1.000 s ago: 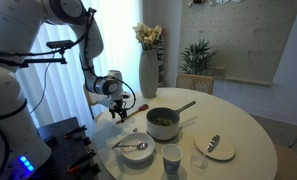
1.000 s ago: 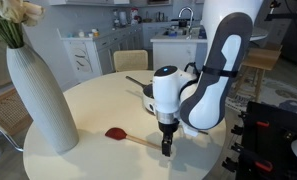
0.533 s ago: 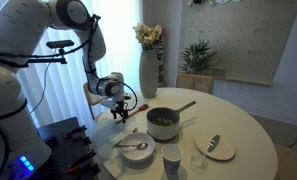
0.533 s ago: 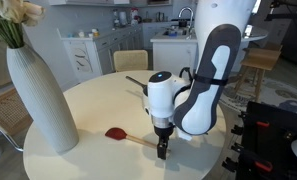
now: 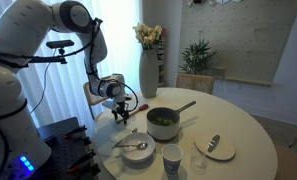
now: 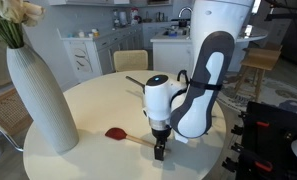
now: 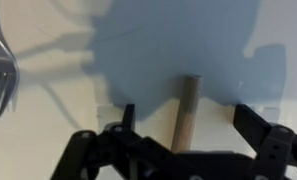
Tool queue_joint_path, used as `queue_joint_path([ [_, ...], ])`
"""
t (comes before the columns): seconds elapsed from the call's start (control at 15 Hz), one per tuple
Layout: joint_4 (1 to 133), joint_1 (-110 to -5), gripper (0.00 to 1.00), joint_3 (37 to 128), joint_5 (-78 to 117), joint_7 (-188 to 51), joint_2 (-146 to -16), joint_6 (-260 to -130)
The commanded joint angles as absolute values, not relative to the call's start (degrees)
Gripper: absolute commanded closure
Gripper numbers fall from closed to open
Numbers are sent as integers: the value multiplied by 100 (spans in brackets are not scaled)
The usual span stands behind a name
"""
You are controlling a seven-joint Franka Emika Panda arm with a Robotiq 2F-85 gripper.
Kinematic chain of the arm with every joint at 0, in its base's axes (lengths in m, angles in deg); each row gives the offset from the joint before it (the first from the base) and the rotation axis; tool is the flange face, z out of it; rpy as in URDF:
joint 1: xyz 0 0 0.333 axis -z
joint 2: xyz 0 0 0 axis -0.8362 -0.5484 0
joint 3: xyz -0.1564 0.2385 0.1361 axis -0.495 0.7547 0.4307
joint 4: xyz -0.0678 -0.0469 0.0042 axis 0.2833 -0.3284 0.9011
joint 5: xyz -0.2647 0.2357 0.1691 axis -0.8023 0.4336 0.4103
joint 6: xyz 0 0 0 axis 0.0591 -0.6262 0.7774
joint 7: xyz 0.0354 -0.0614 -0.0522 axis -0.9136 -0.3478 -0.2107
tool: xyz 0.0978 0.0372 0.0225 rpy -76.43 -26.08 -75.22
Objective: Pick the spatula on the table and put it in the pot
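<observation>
The gripper will stay low and first close on the end of the spatula's handle to get the spatula.
The spatula (image 6: pixel 118 134) has a red head and a wooden handle and lies flat on the round white table (image 6: pixel 88 100). Its handle (image 7: pixel 186 112) runs between my open fingers in the wrist view. My gripper (image 6: pixel 158 152) is low over the handle's end, fingers apart on either side of it, not closed. In an exterior view my gripper (image 5: pixel 120 115) hangs left of the pot (image 5: pixel 163 123), a white saucepan with a long handle. The spatula is visible there.
A tall white vase (image 6: pixel 38 95) with flowers stands beside the spatula head. A bowl with a spoon (image 5: pixel 136 150), a cup (image 5: pixel 172 158) and a plate with cutlery (image 5: pixel 215 147) sit near the table's front. A fork (image 7: pixel 0 70) shows in the wrist view.
My gripper has moved lower and slightly along the handle toward the table surface. The spatula has not moved.
</observation>
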State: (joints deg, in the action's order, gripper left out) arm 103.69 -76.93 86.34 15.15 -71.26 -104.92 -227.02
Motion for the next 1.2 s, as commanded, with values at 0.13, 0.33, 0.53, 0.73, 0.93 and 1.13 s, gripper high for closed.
queue_joint_path([
  [0.13, 10179, -7798, 34, 8529, 1605, -7327, -10671, -22843],
  [0.33, 10144, -7780, 56, 8497, 1626, -7335, -10681, -22839],
  [0.53, 10135, -7762, 80, 8448, 1629, -7342, -10691, -22829],
  [0.73, 10132, -7764, 99, 8427, 1635, -7393, -10689, -22822],
  [0.93, 10155, -7782, 94, 8407, 1621, -7420, -10656, -22806],
  [1.13, 10236, -7661, 94, 8516, 1648, -7312, -10392, -22588],
])
